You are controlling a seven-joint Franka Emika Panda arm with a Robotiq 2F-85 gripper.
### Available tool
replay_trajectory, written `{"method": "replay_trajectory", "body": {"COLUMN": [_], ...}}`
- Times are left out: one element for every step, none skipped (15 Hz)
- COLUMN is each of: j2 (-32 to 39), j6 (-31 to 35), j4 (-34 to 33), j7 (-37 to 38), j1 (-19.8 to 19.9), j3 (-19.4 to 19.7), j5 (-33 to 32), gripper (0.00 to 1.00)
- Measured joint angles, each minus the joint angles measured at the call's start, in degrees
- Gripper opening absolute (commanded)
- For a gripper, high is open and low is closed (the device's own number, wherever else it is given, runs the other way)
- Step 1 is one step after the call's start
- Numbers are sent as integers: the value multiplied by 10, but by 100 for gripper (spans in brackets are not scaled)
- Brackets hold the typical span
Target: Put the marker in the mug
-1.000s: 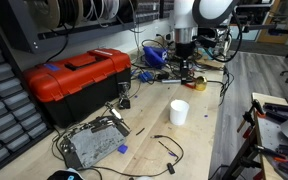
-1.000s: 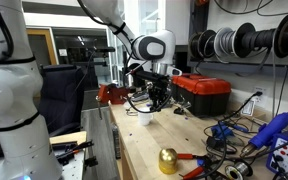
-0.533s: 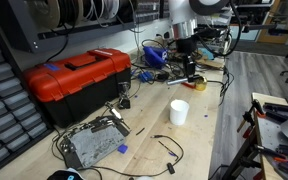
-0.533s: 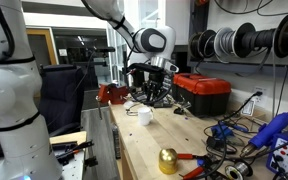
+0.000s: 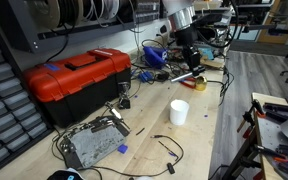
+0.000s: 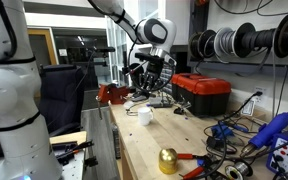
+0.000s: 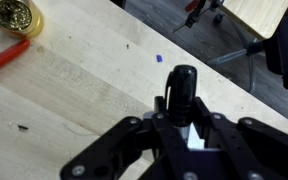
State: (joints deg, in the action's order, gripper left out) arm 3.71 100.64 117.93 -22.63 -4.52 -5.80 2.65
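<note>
I should tilt my gripper, lower the marker's end into the mug's opening [image 5: 180,104] and let go of it, because the dark marker is nearly level above the upright mug.
My gripper [image 5: 191,64] is shut on the dark marker [image 7: 182,88], which stands out between the fingers in the wrist view. The gripper hangs above the wooden bench, beyond the white mug [image 5: 179,112] and higher than it. In an exterior view the gripper [image 6: 152,90] is above and slightly to the right of the mug [image 6: 144,116]. The mug stands upright on the bench and looks empty. The mug is partly in the wrist view, behind the gripper fingers.
A red toolbox [image 5: 74,80] stands on the bench, also seen in an exterior view [image 6: 202,92]. A grey metal box [image 5: 92,145], loose cables and a gold bell [image 6: 168,160] lie around. The bench edge runs close to the mug.
The gripper has risen from the bench with the marker in it and tilted. The mug has not moved.
</note>
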Motion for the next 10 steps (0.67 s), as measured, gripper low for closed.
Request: {"method": "replay_trajectory", "body": {"j2": [5,11,19,27,37,46,56,66,76,86], "j6": [-14,-28,-40,-54,-66,-78,-88,-100,-112,-124], "j4": [-9,-18,-27,-37,-47,-57,-67,-76,-87,-97], "j7": [-1,-2,-2,-2,-3,-3,-3,-3,-3,-3], "j1": [-1,-1,-2,-4,-6,-8,-10,-12,-15,-17], "j3": [-1,-3,-5,-7,-8,-10,-13,-15,-17,-20], "j5": [0,-1,-3,-6,-9,-12,-16,-21,-25,-30], "gripper": [7,7,7,7,7,7,7,7,7,7]}}
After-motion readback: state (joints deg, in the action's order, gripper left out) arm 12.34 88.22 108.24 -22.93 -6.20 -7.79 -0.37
